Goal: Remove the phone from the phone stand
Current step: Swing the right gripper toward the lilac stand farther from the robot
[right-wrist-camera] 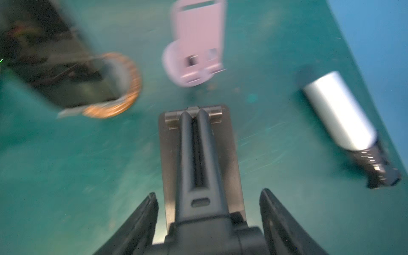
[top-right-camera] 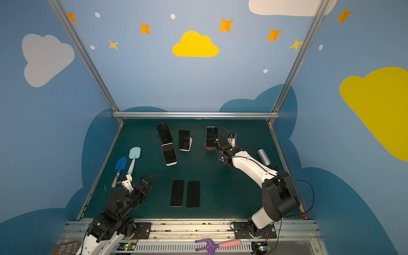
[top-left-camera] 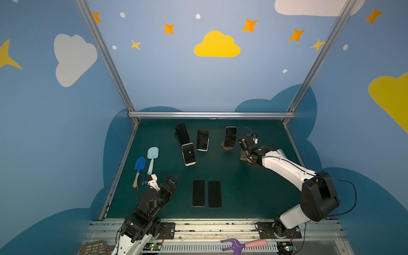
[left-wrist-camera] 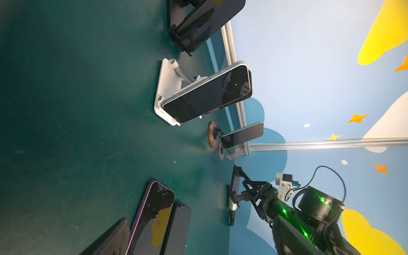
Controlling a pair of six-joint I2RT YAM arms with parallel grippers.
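The bare mat beside the pink stand, toward the silver cylinder, is outward, so I will next carry the grey stand outward with my right gripper, lower it and let it go.
Three dark phones lean on stands at the back of the green mat: one on a black stand [top-left-camera: 181, 133], one on a white stand [top-left-camera: 202, 140], and one phone [top-left-camera: 231, 136] on a round wooden stand [top-left-camera: 228, 147]. My right gripper [top-left-camera: 244, 153] is just right of the wooden stand. In the right wrist view its jaws [right-wrist-camera: 208, 194] are shut on the upper part of an empty grey folding phone stand [right-wrist-camera: 198, 152], which looks sharp against a blurred background. My left gripper [top-left-camera: 173, 179] is open and empty at the front left.
A white-rimmed phone [top-left-camera: 188, 154] sits before the black stand. Two phones [top-left-camera: 198, 192] [top-left-camera: 214, 194] lie flat at the front. A silver cylinder [top-right-camera: 263, 156] and an empty pink stand [right-wrist-camera: 196, 44] are near the right gripper. Blue trowel [top-left-camera: 139, 166] and pale spade [top-left-camera: 152, 157] lie left.
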